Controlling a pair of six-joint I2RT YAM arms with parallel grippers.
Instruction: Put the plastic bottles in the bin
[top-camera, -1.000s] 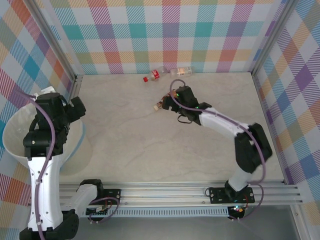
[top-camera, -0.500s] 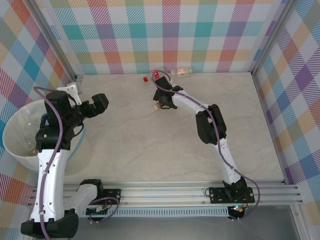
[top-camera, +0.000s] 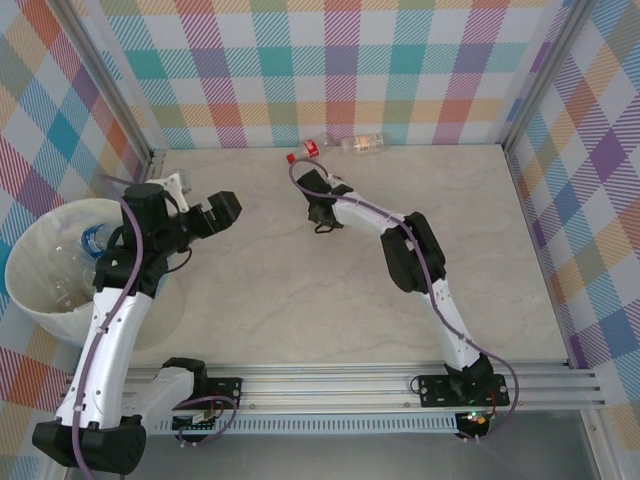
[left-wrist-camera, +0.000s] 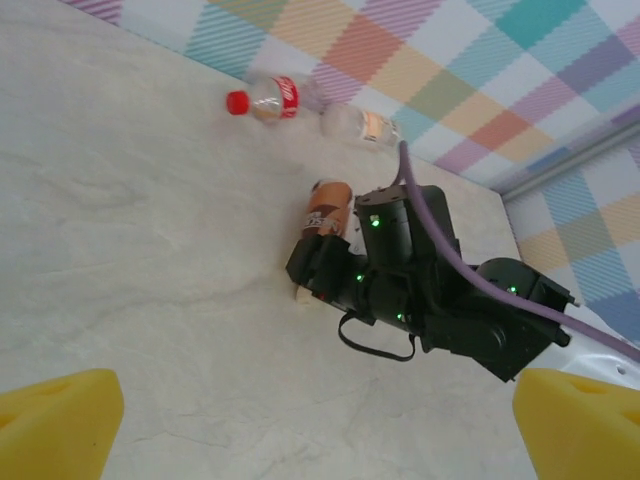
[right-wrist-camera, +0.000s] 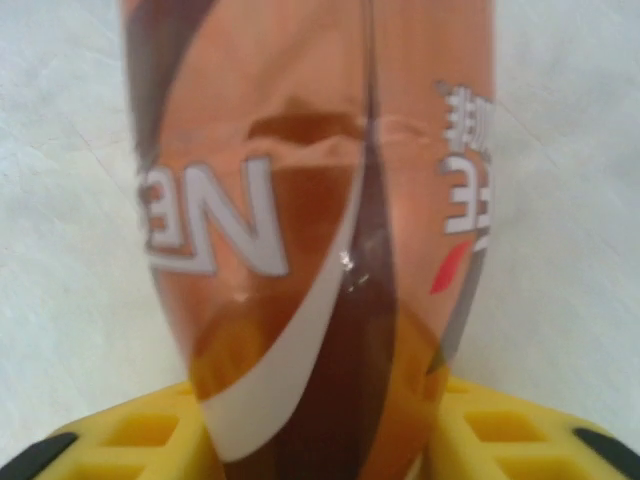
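My left gripper swings away from the bin and closes around the bottle's loose end (left-wrist-camera: 328, 200) next, since that end pokes past my right gripper across the table.
My right gripper (top-camera: 322, 208) is shut on a plastic bottle with a brown and orange label (right-wrist-camera: 310, 230) that lies on the table, its yellow fingers (right-wrist-camera: 130, 435) pressing both sides. The same bottle (left-wrist-camera: 326, 207) pokes out from the black gripper in the left wrist view. Two more bottles lie by the back wall: one with a red label and red cap (top-camera: 305, 152) and a clear one (top-camera: 362, 144). The cream-white bin (top-camera: 25, 290) stands at the left with bottles (top-camera: 93, 240) inside. My left gripper (top-camera: 215, 215) hovers open just right of the bin, nothing between its fingertips (left-wrist-camera: 55, 425).
Checked walls close off the back and both sides, with metal posts at the corners. A rail (top-camera: 350, 385) carrying the arm bases runs along the near edge. The right arm (top-camera: 410, 250) stretches across the middle of the table.
The right gripper has closed on the brown-labelled bottle and its arm has stretched out. The left arm has swung from over the bin toward the table, still open.
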